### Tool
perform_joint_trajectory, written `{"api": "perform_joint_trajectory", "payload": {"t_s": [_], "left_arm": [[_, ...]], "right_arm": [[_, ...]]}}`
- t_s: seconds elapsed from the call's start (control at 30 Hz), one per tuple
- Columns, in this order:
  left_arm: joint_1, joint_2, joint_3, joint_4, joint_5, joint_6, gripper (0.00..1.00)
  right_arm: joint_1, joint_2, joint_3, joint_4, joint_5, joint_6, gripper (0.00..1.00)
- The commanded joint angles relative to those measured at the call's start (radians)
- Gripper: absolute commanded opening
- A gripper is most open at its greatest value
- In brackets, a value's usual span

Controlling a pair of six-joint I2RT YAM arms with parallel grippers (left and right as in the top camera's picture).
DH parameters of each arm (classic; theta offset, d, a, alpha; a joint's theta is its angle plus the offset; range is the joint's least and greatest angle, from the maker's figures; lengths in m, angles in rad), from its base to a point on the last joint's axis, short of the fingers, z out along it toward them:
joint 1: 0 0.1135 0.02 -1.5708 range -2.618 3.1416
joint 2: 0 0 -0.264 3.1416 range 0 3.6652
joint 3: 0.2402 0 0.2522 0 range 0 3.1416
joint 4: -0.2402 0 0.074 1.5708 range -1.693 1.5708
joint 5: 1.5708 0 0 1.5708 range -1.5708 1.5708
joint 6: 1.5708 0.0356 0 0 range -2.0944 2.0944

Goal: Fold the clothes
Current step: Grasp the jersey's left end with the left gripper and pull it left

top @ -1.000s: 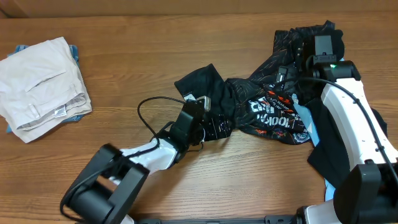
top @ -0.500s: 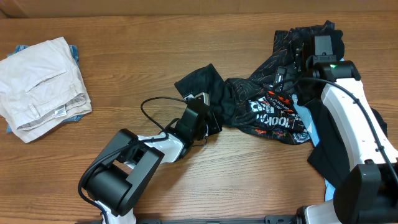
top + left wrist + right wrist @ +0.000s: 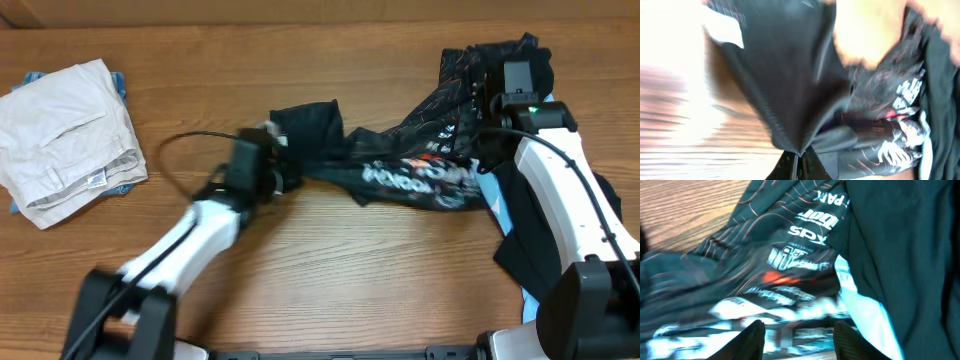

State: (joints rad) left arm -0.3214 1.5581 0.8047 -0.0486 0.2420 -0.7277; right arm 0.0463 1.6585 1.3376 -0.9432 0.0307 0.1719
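My left gripper has the bunched edge of the jersey and needs to draw it next to the bare tabletop by the trousers, to the gripper's left in the overhead view, and release it there.
The clothes, a black jersey (image 3: 410,172) with thin orange lines and white and red logos, lies pulled out in a long band across the table's middle. My left gripper (image 3: 277,166) is shut on its left edge; in the left wrist view the black cloth (image 3: 790,75) fans up from the pinched jaws (image 3: 799,154). My right gripper (image 3: 478,128) is low over the jersey's right end. In the right wrist view its fingers stand apart (image 3: 800,339) with the logo print (image 3: 790,220) under and between them, blurred.
Folded off-white trousers (image 3: 70,140) lie at far left on a blue cloth (image 3: 30,78). A plain black garment (image 3: 600,205) with light blue cloth (image 3: 490,198) lies under the right arm. The left arm's cable (image 3: 180,148) loops above the table.
My left gripper has shut on the jersey's edge and swung left and back, dragging the bunched jersey out into a stretched band. The right gripper's fingers have come closer together.
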Motion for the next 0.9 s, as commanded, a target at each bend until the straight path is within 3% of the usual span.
{"api": "perform_joint_trajectory", "payload": {"t_s": [0.0,0.2,0.47,0.87], "left_arm": [[0.098,-0.131,0.006,-0.062,-0.051,0.139,0.04],[0.177,-0.251,0.006,-0.124,-0.063,0.214,0.04],[0.233,-0.281,0.006,-0.264,-0.097,0.243,0.04],[0.352,-0.282,0.006,-0.344,-0.097,0.344,0.04]], "right_arm": [[-0.003,0.013,-0.062,0.062,0.0,-0.016,0.47],[-0.003,0.137,-0.104,0.141,0.012,-0.019,0.47],[-0.032,0.27,-0.104,0.205,0.039,-0.019,0.47],[-0.313,0.322,-0.1,0.323,0.174,0.075,0.49]]}}
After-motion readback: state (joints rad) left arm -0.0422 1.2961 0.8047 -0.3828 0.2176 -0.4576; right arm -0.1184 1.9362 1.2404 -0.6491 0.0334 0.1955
